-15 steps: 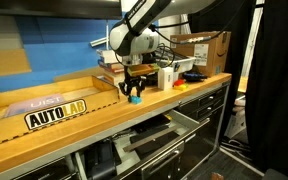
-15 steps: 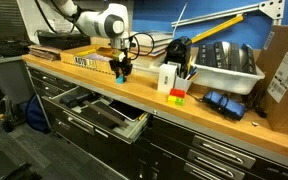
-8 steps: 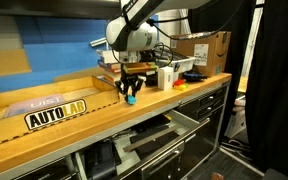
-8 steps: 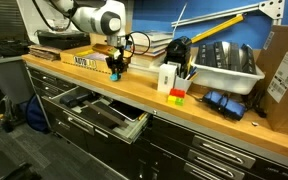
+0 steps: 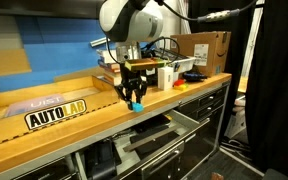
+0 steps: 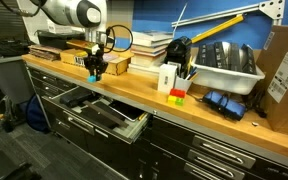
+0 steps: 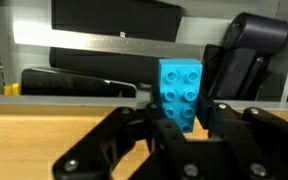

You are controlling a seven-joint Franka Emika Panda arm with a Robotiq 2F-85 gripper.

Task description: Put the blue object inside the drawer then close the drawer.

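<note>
My gripper carries the brick off the wooden counter next, lowers it into the open drawer and releases. That drawer lies below, past the counter's edge.
My gripper is shut on the blue object, a small cyan brick with studs, and holds it above the front edge of the wooden counter. The wrist view shows the brick upright between the black fingers. In an exterior view the gripper hangs over the counter's edge with the brick at its tips. The drawer stands open below the counter, its pale grey inside showing; in an exterior view it lies just below and right of the gripper.
A yellow "AUTOLAB" sign is on the front of a wooden tray on the counter. A white box, red-green-yellow bricks, a white bin and a cardboard box stand along the counter. A blue wall panel is behind.
My gripper has moved with the blue brick from the middle of the counter toward its front edge, toward the open drawer. The brick is now held.
</note>
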